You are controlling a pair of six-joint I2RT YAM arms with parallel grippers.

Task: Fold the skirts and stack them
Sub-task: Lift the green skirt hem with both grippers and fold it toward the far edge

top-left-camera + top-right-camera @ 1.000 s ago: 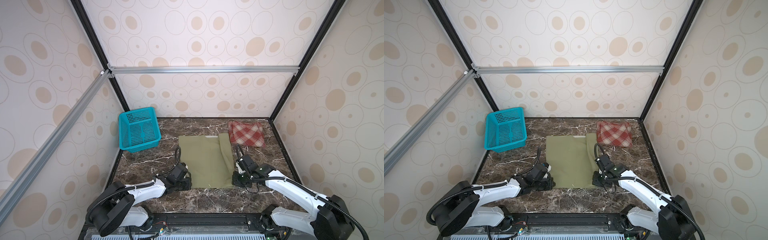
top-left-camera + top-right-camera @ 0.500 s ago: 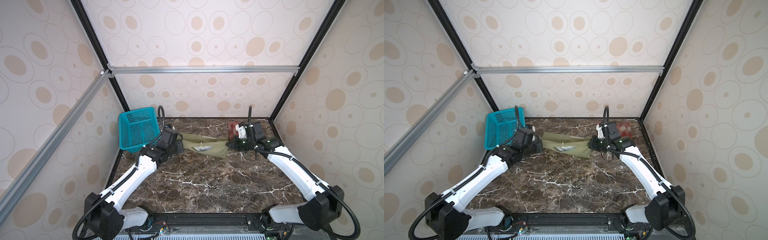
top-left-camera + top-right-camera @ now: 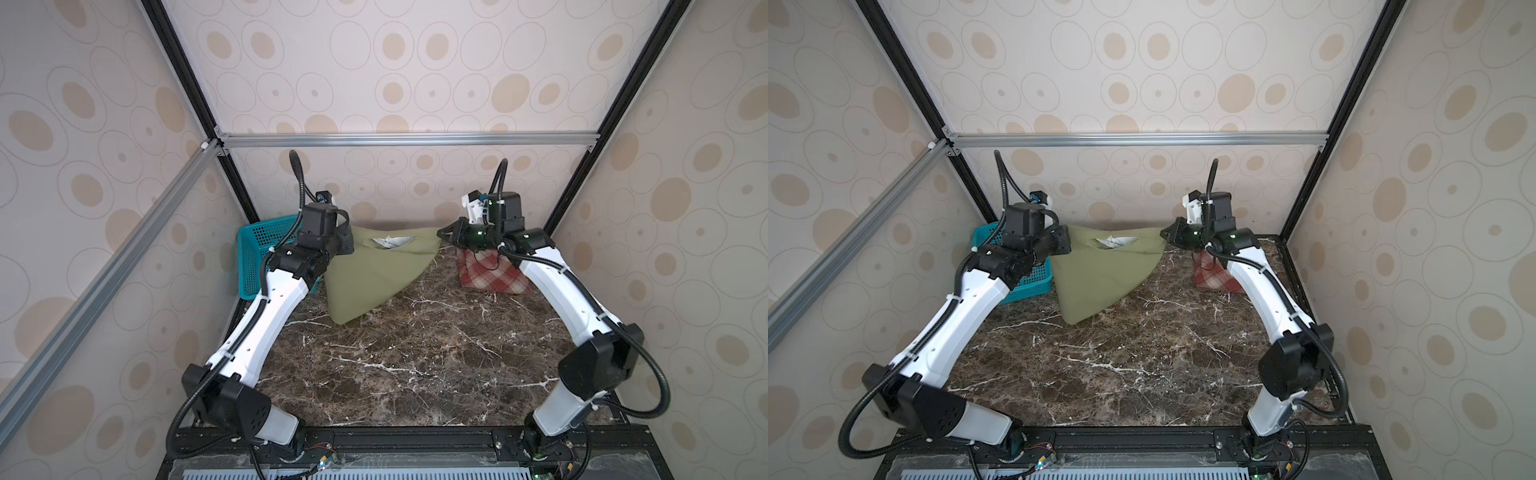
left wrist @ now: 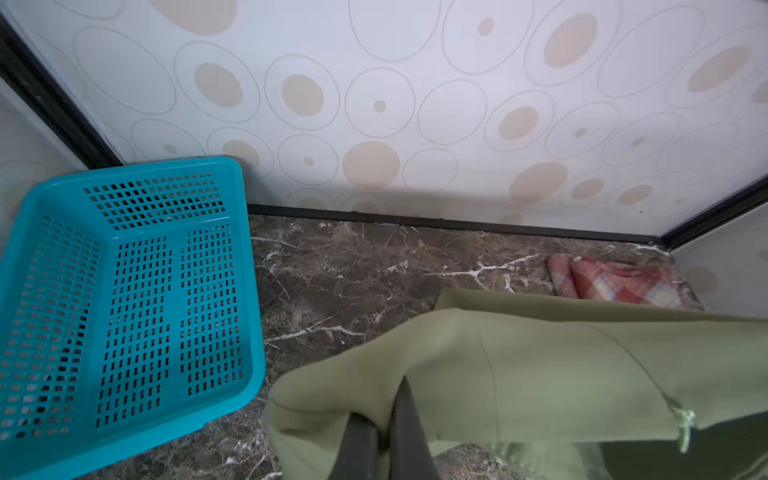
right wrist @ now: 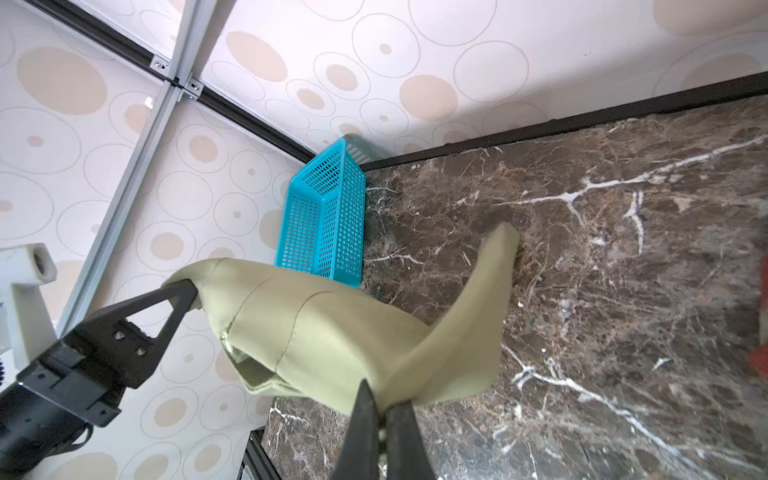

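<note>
I will next move my left gripper back and down and let go of the skirt's corner, because the open marble there has room for the whole skirt.
The olive-green skirt [image 3: 374, 274] [image 3: 1100, 274] hangs at the back of the table, stretched between both grippers, with a pale label showing at its top edge. Its lower tip droops to the marble. My left gripper [image 3: 351, 245] [image 4: 386, 411] is shut on the skirt's left upper corner [image 4: 498, 365]. My right gripper [image 3: 440, 235] [image 5: 380, 399] is shut on the right upper corner [image 5: 332, 332]. Behind the right arm, at the back right, the red-and-cream plaid skirt [image 3: 486, 274] [image 3: 1210, 276] [image 4: 615, 282] lies folded on the table.
A teal perforated basket [image 3: 257, 249] [image 4: 141, 195] [image 5: 324, 224] stands at the back left, close beside the left arm's wrist. The back wall is just behind both grippers. Dark marble table [image 3: 415, 365] stretches toward the front.
The olive-green skirt lay flat at the front centre with both grippers at its near corners. Both arms have since lifted it and carried it to the back, where it hangs.
</note>
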